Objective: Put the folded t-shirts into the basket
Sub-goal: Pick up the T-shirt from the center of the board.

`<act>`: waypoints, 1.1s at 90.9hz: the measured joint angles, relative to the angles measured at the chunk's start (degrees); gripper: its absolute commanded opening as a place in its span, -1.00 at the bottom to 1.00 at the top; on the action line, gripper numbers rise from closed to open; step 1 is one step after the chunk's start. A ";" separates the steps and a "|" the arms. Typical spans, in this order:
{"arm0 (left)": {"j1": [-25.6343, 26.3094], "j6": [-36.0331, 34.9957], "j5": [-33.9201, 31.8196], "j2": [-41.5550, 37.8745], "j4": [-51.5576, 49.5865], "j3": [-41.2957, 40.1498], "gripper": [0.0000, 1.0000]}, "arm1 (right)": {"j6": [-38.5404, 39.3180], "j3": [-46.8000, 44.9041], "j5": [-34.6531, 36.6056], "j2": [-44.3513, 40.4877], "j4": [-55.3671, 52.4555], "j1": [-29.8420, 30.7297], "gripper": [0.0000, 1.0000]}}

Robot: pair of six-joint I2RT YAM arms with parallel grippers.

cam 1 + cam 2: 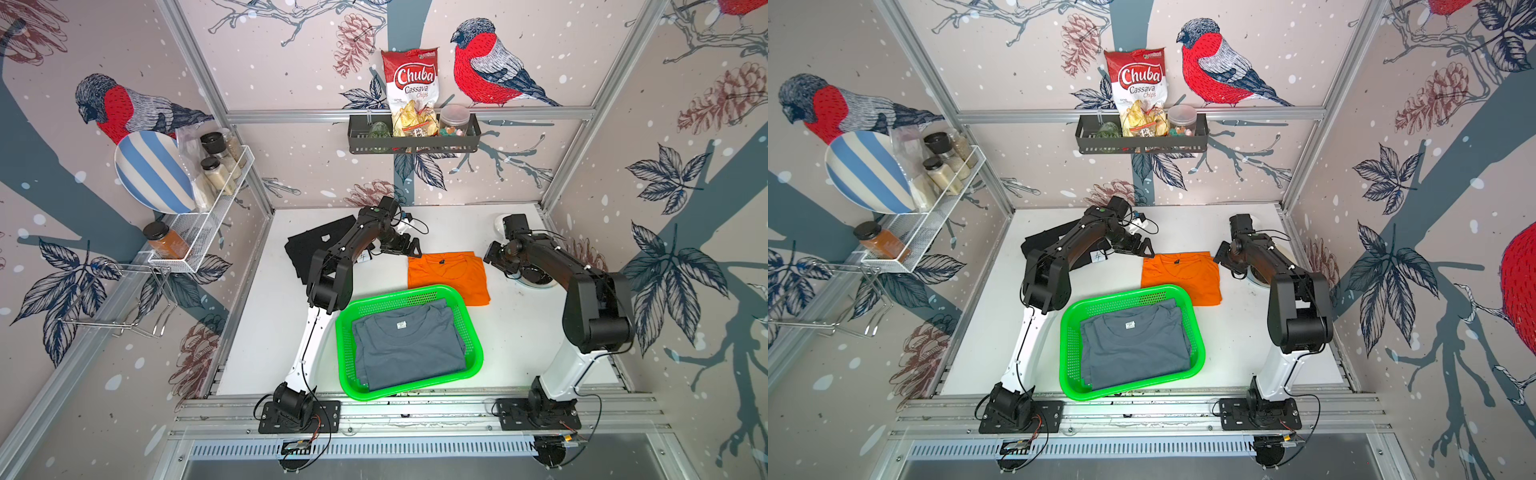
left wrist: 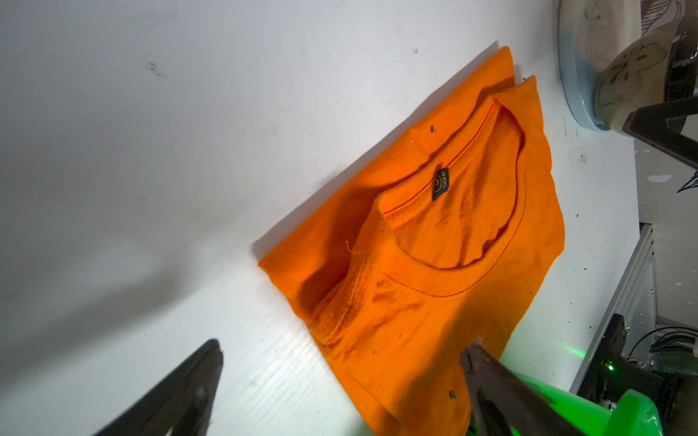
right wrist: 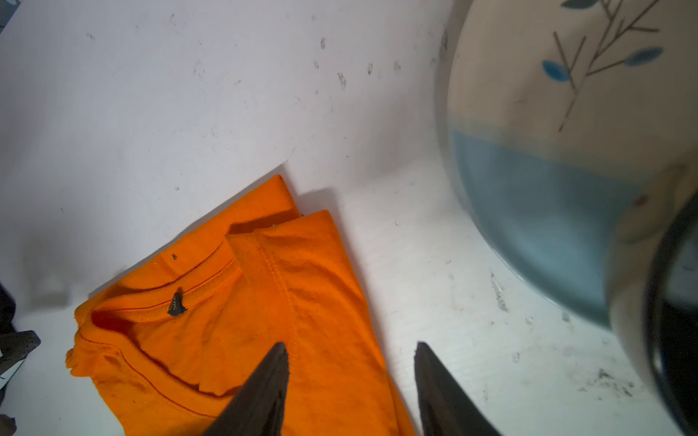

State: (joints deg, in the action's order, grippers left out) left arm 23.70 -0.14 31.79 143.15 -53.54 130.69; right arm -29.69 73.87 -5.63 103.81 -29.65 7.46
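I should lower my left gripper onto the orange shirt's far corner (image 1: pixel 412 259) (image 2: pixel 298 290) toward the black shirt and close it there, because its open fingers are already on both sides of that side's edge.
The green basket (image 1: pixel 344 357) (image 1: pixel 1068 353) stands at the front middle of the table, and the grey-blue folded t-shirt (image 1: pixel 409 353) (image 1: pixel 1133 351) lies inside it. Just behind it the orange folded t-shirt (image 1: pixel 449 276) (image 1: pixel 1183 274) (image 2: pixel 434 245) (image 3: pixel 234 302) lies flat. Partly under the left arm, the black t-shirt (image 1: pixel 305 245) (image 1: pixel 1040 243) lies at the back left. My left gripper (image 1: pixel 409 246) (image 1: pixel 1144 249) (image 2: pixel 342 343) hangs wide open over the orange shirt's left collar corner. My right gripper (image 1: pixel 492 255) (image 1: pixel 1221 255) (image 3: pixel 350 344) is open, straddling the shirt's right edge. Neither holds anything.
A cream and blue dish (image 1: pixel 536 279) (image 3: pixel 547 170) sits on the table under the right arm, close to the orange shirt. A white paper tag (image 1: pixel 363 256) lies by the black shirt. A black wall shelf (image 1: pixel 413 141) and a white wire rack (image 1: pixel 208 220) hang above.
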 measured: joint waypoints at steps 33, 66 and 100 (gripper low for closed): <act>2.73 -1.27 -6.01 -2.47 5.68 -9.62 0.70 | 4.92 7.87 -4.85 10.51 -1.46 -2.01 0.32; 2.78 1.20 -5.79 0.94 9.40 -6.10 -0.01 | 8.96 15.04 -13.35 19.17 -0.28 -2.03 0.34; 2.78 1.36 -4.70 2.95 9.53 -3.72 -0.59 | 14.84 17.57 -28.59 24.26 4.68 -3.63 0.23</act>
State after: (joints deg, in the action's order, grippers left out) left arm 26.48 1.21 27.09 146.10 -44.01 126.98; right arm -14.85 91.44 -34.22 128.07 -24.97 3.84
